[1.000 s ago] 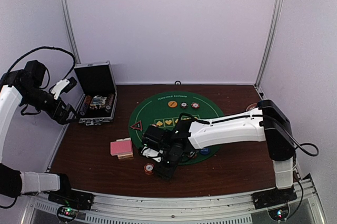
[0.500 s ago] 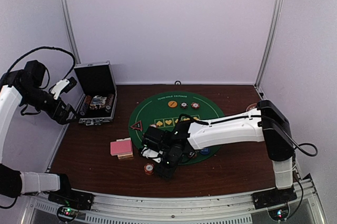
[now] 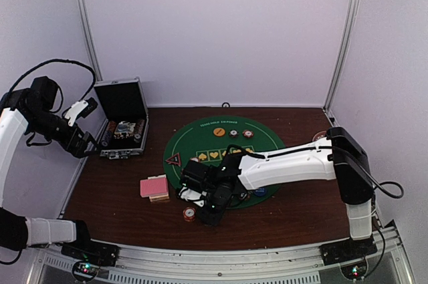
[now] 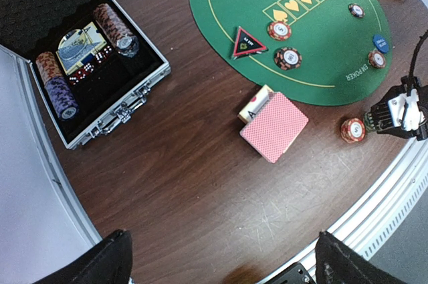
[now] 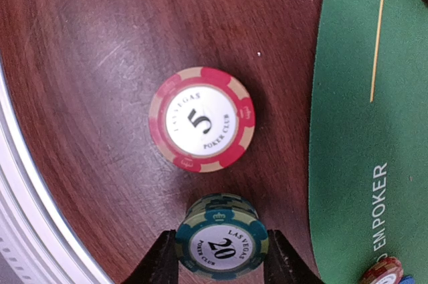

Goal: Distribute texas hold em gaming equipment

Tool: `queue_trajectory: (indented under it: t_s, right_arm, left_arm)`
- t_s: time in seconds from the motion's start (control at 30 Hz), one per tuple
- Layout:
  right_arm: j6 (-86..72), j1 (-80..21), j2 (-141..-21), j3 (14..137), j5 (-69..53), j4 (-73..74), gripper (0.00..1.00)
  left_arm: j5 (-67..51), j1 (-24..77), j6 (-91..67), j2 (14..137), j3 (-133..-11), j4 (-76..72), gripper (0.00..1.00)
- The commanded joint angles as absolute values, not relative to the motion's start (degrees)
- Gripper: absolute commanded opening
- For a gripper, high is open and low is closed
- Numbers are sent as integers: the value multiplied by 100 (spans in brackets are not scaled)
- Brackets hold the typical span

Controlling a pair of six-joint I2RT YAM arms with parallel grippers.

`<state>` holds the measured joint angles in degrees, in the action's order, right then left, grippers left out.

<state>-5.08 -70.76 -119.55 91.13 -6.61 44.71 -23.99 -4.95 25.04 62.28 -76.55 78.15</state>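
Note:
The bare mat beside the orange disc point(image 3: 225, 142) lies outward of my right gripper, so I should raise it, carry the green chip outward, lower and release.
In the right wrist view my right gripper point(image 5: 222, 258) is shut on a short stack of green "20" poker chips point(image 5: 221, 240), one finger point(image 5: 159, 265) pressing each side, on the brown table beside the green mat point(image 5: 361, 130). A red "5" chip point(image 5: 201, 119) lies flat just beyond. From above, the right gripper point(image 3: 211, 213) sits next to that red chip point(image 3: 189, 214). Pink-backed cards point(image 4: 275, 125) lie to the left, and a red triangle point(image 4: 247, 42) lies on the mat. My left gripper point(image 3: 89, 127) hangs open and empty, high by the case.
An open black silver-edged case point(image 4: 87, 57) with chip rolls stands at the left. More chips point(image 4: 288, 58), a blue disc point(image 4: 380, 42) and an orange disc point(image 3: 219, 132) lie on the mat point(image 3: 200, 138). A patterned plate point(image 3: 321, 135) sits at the right. The metal rail point(image 3: 221, 257) borders the near edge.
The right gripper's fingers have closed in onto the green chip stack, and the arm stayed in place. The left arm has not moved.

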Motion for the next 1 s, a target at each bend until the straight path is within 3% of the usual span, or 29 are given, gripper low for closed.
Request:
queue_trajectory:
  t_s: [0.0, 0.3, 0.57, 0.97]
  right_arm:
    - [-527, -7104, -11893, 9185, -531, 4492, 33]
    - [-549, -7091, -11538, 9454, -311, 4694, 18]
    - [-588, -6856, -11158, 9660, -178, 4810, 14]
    - [-337, -5248, -11864, 10476, 582, 4846, 12]
  left_arm:
    - [-2368, -527, 2568, 6154, -7778, 7808, 98]
    - [-2356, -528, 2575, 6143, -7796, 7806, 97]
    - [-2351, -527, 2591, 6170, -7787, 7811, 97]
    - [-2395, -527, 2575, 6195, -7753, 7806, 98]
